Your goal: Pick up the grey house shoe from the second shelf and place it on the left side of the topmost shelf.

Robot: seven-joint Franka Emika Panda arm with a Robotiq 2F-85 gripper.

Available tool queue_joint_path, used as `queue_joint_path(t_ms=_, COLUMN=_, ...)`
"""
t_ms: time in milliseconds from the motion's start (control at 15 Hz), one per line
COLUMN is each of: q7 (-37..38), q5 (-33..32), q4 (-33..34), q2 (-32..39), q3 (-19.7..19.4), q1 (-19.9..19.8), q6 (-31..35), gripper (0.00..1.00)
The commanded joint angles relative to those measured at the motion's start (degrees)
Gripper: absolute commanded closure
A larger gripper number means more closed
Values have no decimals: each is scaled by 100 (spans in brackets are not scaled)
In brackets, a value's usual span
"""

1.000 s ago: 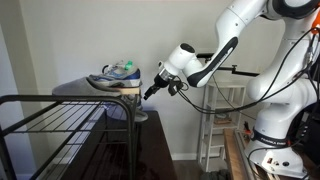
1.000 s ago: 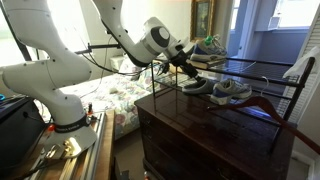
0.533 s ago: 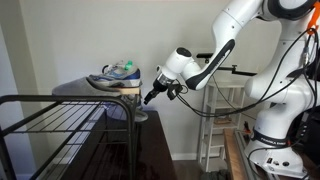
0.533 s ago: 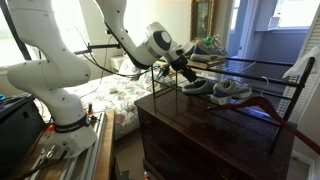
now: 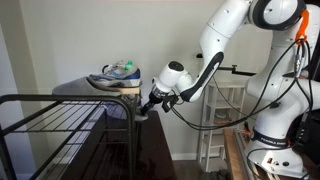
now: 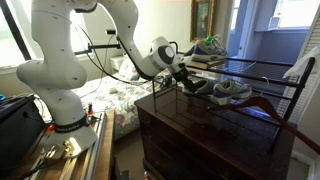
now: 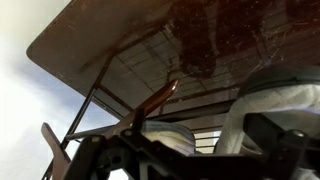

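The grey house shoe's pale rim (image 6: 197, 86) (image 7: 237, 115) lies toward the right in the wrist view, so my gripper turns next and eases its open fingers astride it.
The grey house shoe (image 6: 199, 87) lies on the second shelf of the dark rack, next to a laced sneaker (image 6: 232, 91). My gripper (image 6: 188, 82) has reached in at this shelf's level and is right at the grey shoe's near end; in an exterior view it (image 5: 144, 108) sits beside the rack post, just below the topmost shelf (image 5: 70, 88). In the wrist view the gripper (image 7: 190, 152) shows dark fingers set wide apart, with soft grey material (image 7: 268, 105) between and above them. The glossy dark wooden top of the dresser fills much of that view.
A grey-blue-green sneaker (image 5: 116, 74) stands on the topmost shelf, also seen in the exterior view (image 6: 208, 47). A black wire-grid shelf (image 5: 50, 125) juts out in the foreground. A dark wooden dresser (image 6: 190, 135) carries the rack. A white stand (image 5: 222, 120) is behind my arm.
My gripper has dropped from beside the topmost shelf's edge down to the second shelf, to the grey shoe.
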Motion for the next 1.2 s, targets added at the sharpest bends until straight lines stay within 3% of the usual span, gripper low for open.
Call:
queue_joint_path(t_ms=0, q7=-910, q5=1219, q4=-81, q2=-363, q3=-163, q1=281, q6=205, gripper=0)
queue_joint_path(t_ms=200, q7=-888, q5=1262, q4=87, q2=-606, q3=-3, q1=107, q6=210, gripper=0)
queue_joint_path(t_ms=467, q7=-2046, q5=2820, q4=-121, q2=-1014, q3=-512, q1=726, q6=1272, gripper=0)
queue_joint_path(t_ms=733, q7=-3174, q5=3720, q4=-253, q2=-893, q3=45, q1=463, q6=1723, gripper=0)
queue_joint_path(t_ms=1133, q7=-3994, q5=3797, q4=-191, q2=-763, q3=890, q1=-263, q6=1783, gripper=0)
